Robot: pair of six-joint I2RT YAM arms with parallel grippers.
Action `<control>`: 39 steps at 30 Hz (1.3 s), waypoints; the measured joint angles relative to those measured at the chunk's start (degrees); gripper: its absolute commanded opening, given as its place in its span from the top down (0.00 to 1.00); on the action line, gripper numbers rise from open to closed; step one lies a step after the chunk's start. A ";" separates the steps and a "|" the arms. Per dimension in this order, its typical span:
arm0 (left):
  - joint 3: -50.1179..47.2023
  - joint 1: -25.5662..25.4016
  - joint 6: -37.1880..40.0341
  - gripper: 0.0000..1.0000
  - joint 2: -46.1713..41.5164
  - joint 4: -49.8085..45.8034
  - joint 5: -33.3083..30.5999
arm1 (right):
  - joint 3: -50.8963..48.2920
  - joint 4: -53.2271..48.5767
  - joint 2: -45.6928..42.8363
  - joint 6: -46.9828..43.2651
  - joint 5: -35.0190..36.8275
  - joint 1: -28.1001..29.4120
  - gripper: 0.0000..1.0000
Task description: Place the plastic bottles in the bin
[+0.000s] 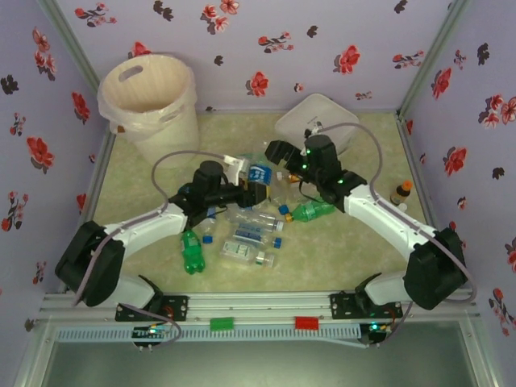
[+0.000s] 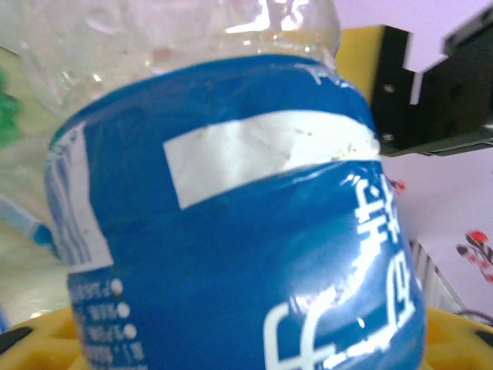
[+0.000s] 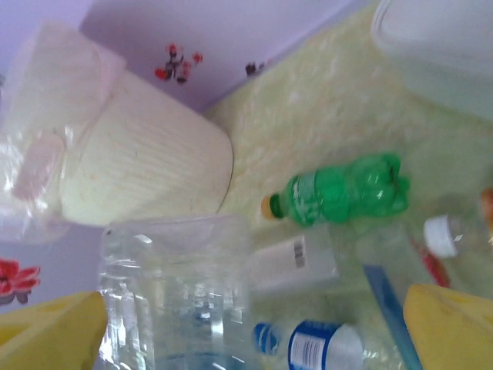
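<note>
My left gripper should next rise, carry the clear bottle outward over the cream bin's opening (image 1: 150, 87) and let it go, since the bin's rim is high above the mat.
My left gripper (image 1: 258, 187) is shut on a clear bottle with a blue label (image 1: 260, 172), held above the pile; that label (image 2: 231, 231) sits right in front of the left wrist camera. My right gripper (image 1: 272, 150) hovers just behind it, open. A clear bottle end (image 3: 177, 293) sits between its yellow fingers (image 3: 50, 331), near the left one and apart from the right. Several bottles lie on the mat below, among them three green ones (image 1: 191, 251) (image 1: 313, 211). The cream bin (image 1: 149, 101) stands at the back left, and its side (image 3: 139, 169) shows in the right wrist view.
A flat white box (image 1: 318, 121) lies at the back right, behind the right gripper. A tiny brown bottle with an orange cap (image 1: 401, 193) stands near the right wall. Floral walls close in three sides. A green bottle (image 3: 347, 193) and a blue-labelled one (image 3: 312, 347) lie under the right wrist.
</note>
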 measured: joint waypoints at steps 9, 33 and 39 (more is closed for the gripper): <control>18.64 11.30 6.49 0.66 -5.53 -18.29 -6.27 | -0.74 0.20 -1.01 -1.88 2.84 -2.64 0.00; 64.54 37.99 14.10 0.62 23.41 -45.68 -13.77 | -6.01 -3.96 2.73 -4.20 -0.46 -0.96 0.00; 74.29 38.84 16.02 0.40 32.13 -54.82 -14.60 | -6.03 -5.53 0.70 -4.98 0.81 -0.96 0.00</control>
